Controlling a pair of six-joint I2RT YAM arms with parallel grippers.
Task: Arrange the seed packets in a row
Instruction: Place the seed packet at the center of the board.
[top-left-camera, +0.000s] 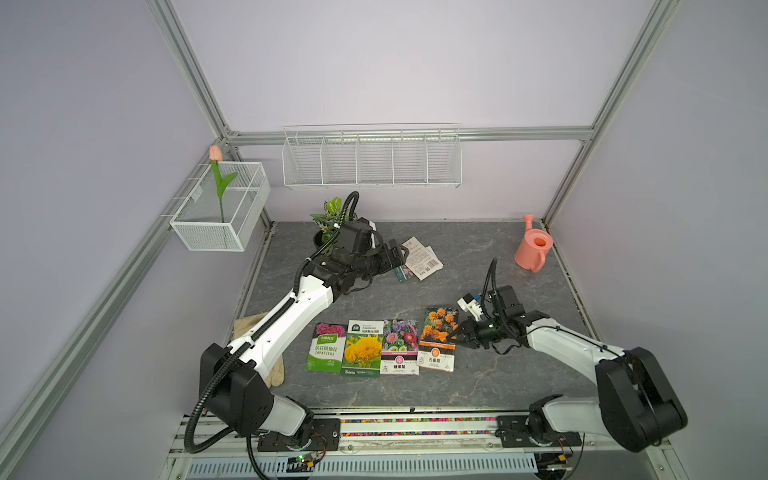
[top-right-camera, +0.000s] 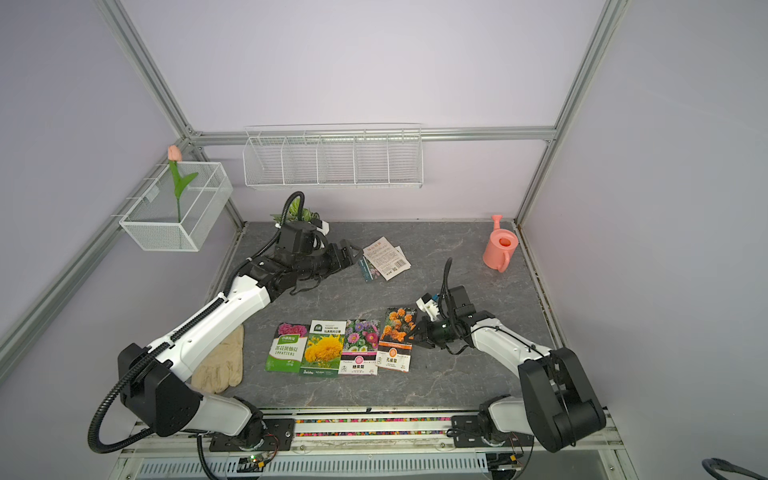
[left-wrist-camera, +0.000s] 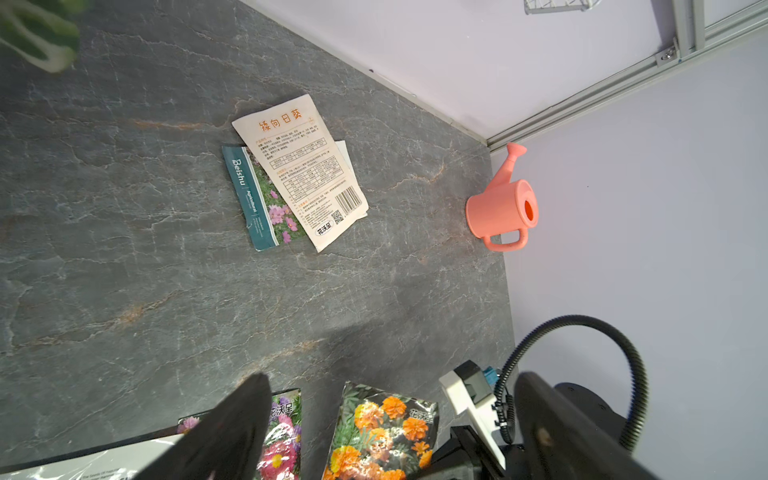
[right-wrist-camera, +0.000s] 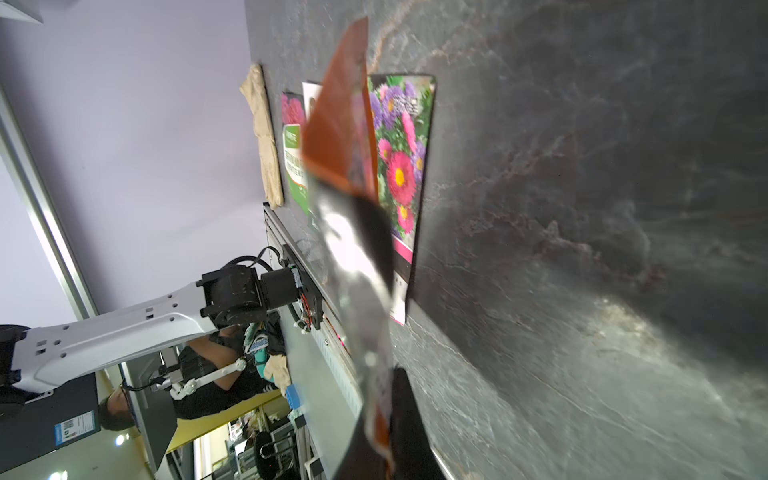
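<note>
My right gripper tips downward next, lays the tilted orange marigold packet flat on the tabletop spot (top-left-camera: 432, 345) (right-wrist-camera: 470, 232) beside the pink packet below it and releases.
Near the table's front, three seed packets lie side by side: a green one (top-left-camera: 327, 347), a yellow one (top-left-camera: 362, 348) and a pink one (top-left-camera: 400, 347). Just right of them, my right gripper (top-left-camera: 457, 332) (right-wrist-camera: 386, 399) is shut on the right edge of the orange marigold packet (top-left-camera: 437, 338) (right-wrist-camera: 338, 124), which tilts up off the table. At the back, a white text-side packet (top-left-camera: 420, 257) (left-wrist-camera: 299, 170) lies across a teal-edged flower packet (left-wrist-camera: 257, 199). My left gripper (top-left-camera: 401, 254) (left-wrist-camera: 395, 375) is open just left of that pair, nothing between its fingers.
A beige glove (top-right-camera: 220, 361) lies under the left arm at the front left. A pink watering can (top-left-camera: 532, 249) stands at the back right, and a potted plant (top-left-camera: 330, 216) at the back behind the left wrist. White wire baskets (top-left-camera: 372, 160) hang on the walls.
</note>
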